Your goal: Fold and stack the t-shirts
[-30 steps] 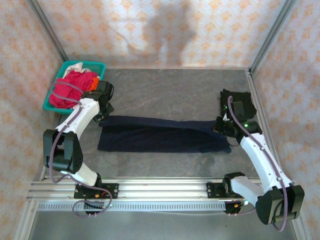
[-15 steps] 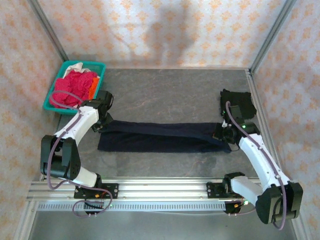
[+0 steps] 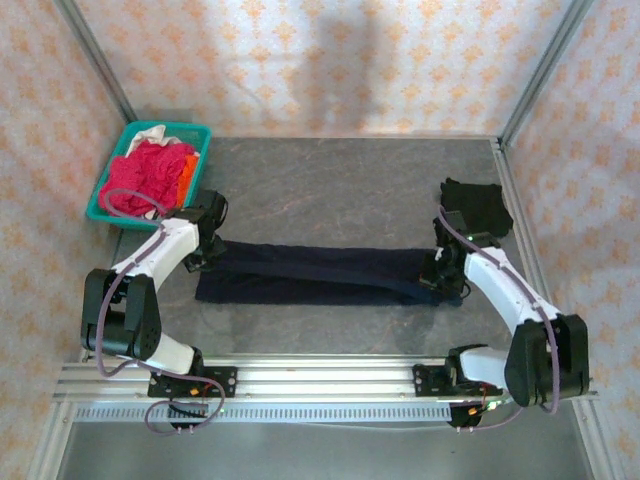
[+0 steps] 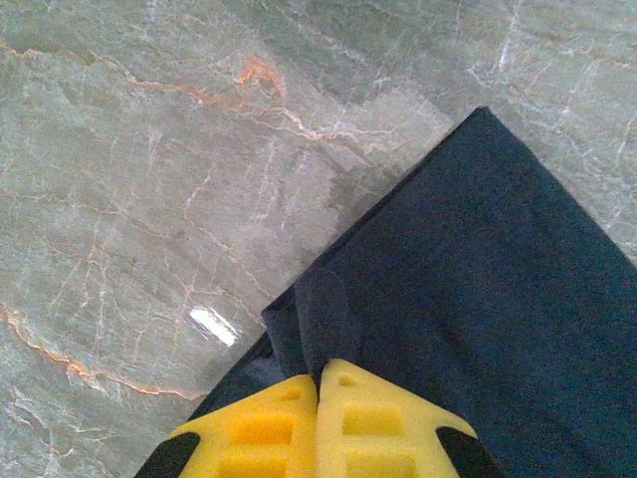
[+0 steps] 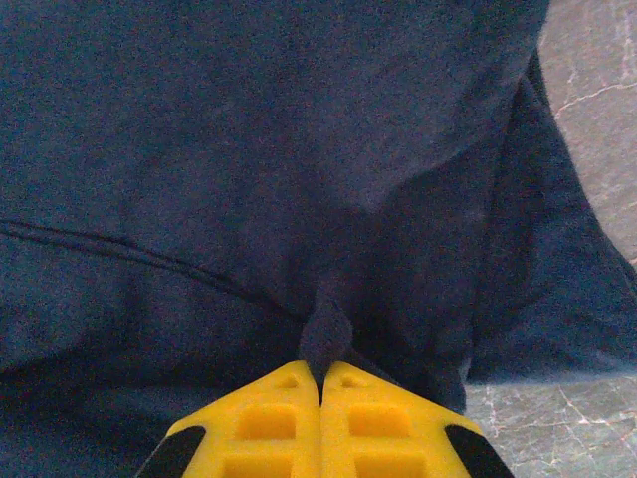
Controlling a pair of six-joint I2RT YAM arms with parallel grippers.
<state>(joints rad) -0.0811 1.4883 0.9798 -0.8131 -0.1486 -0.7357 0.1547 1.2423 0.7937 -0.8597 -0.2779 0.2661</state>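
The fold already reaches over the shirt, so the right gripper will next move gently down, lowering the navy t-shirt's folded band [image 3: 418,282] [image 5: 279,334], and let go of the fold.
A dark navy t-shirt [image 3: 320,273] lies as a long folded band across the middle of the table. My left gripper [image 3: 206,256] is at its left end, shut on a pinch of navy cloth [image 4: 317,309] at the corner. At the right end, my right gripper [image 3: 438,281] is shut on a small fold of the same shirt [image 5: 326,329]. The yellow fingertips [image 4: 289,418] meet with cloth between them. A folded black t-shirt [image 3: 476,207] lies at the back right. Magenta-red [image 3: 145,176], orange [image 3: 188,168] and white [image 3: 150,133] shirts sit heaped in the basket.
The teal plastic basket [image 3: 178,127] stands in the back left corner against the patterned wall. An aluminium rail [image 3: 320,375] with both arm bases runs along the near edge. Bare grey marble table [image 3: 330,185] lies behind the navy shirt.
Both grippers have moved toward the near edge, drawing the navy shirt's far edge over itself. The right arm has swung inward. The band looks narrower.
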